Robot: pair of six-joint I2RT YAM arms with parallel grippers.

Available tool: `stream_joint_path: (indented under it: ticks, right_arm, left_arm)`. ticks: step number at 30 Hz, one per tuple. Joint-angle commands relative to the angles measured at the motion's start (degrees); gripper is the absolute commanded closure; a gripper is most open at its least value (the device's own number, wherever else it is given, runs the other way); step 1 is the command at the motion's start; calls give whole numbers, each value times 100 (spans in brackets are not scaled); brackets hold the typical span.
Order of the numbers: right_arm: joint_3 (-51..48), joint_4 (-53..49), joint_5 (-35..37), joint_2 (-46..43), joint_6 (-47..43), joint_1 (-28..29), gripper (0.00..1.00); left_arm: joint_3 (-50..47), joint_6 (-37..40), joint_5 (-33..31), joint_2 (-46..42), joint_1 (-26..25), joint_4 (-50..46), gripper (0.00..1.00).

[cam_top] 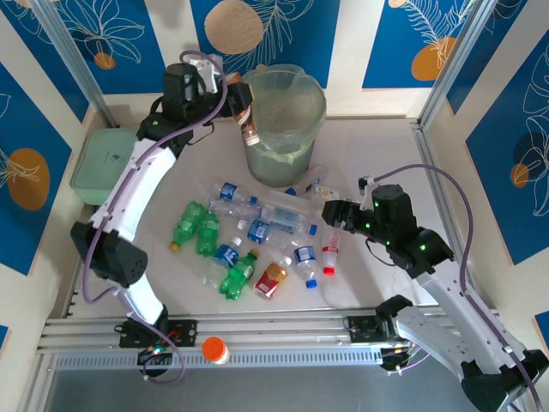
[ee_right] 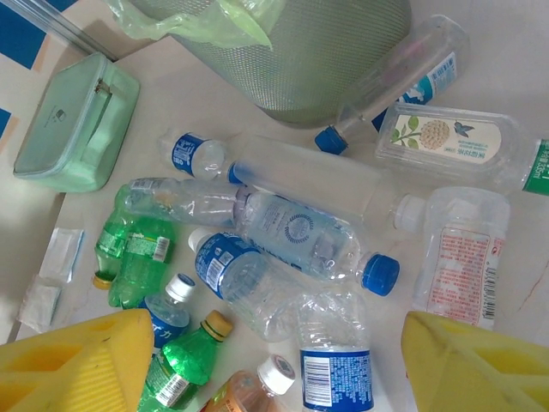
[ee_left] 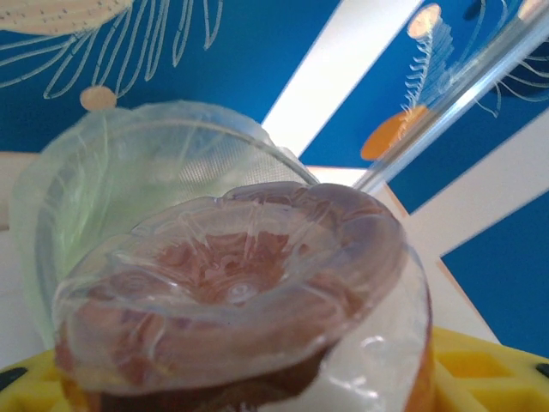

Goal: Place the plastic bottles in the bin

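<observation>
Next, my left gripper moves across the bin's rim and over the bin's opening (cam_top: 285,99) to release the brown-tinted bottle (cam_top: 248,124), which still hangs at the edge of the bin's rim.
My left gripper (cam_top: 241,110) is shut on a brown-tinted plastic bottle (cam_top: 248,124), holding it at the left rim of the bin (cam_top: 285,120). In the left wrist view the bottle's base (ee_left: 232,292) faces outward between the yellow fingers (ee_left: 485,369), with the bag-lined bin (ee_left: 129,163) behind it. Many bottles (cam_top: 257,227) lie on the table in front of the bin: clear ones with blue caps (ee_right: 296,236), green ones (ee_right: 141,253) and an amber one (cam_top: 271,279). My right gripper (cam_top: 331,213) hangs open above the pile's right side, its fingers (ee_right: 476,365) around nothing.
A flat mint-green lidded box (cam_top: 103,163) lies at the table's left edge. An orange-capped jar (cam_top: 214,349) stands on the front rail. Metal frame posts rise at the back corners. Flat clear bottles (ee_right: 442,142) lie just right of the bin's base (ee_right: 300,60).
</observation>
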Motion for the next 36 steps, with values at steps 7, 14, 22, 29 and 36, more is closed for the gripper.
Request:
stream_joint_path:
  ticks: [7,14,22,29,36]
  right_arm:
    - [-169,189,-419,84,54,-183,23]
    - [-497,486,-821,260,314,-144,24]
    - [-619,528,-691,389,377,81,24]
    - [-660,633,-783,457,366,280,24]
    - [-727,547,-392,437,373,772,24]
  left_arm:
    - [914,-327,-909,1085,-170,1410,66]
    - [2452,622,-1292,2299,-500,810,62]
    - [3268,1428,-1645,3162,-815,197,57]
    - [3270,1511,-1494,3613,-861,-16,55]
    - [3146,1601,-1567,3726,-905,-174,34]
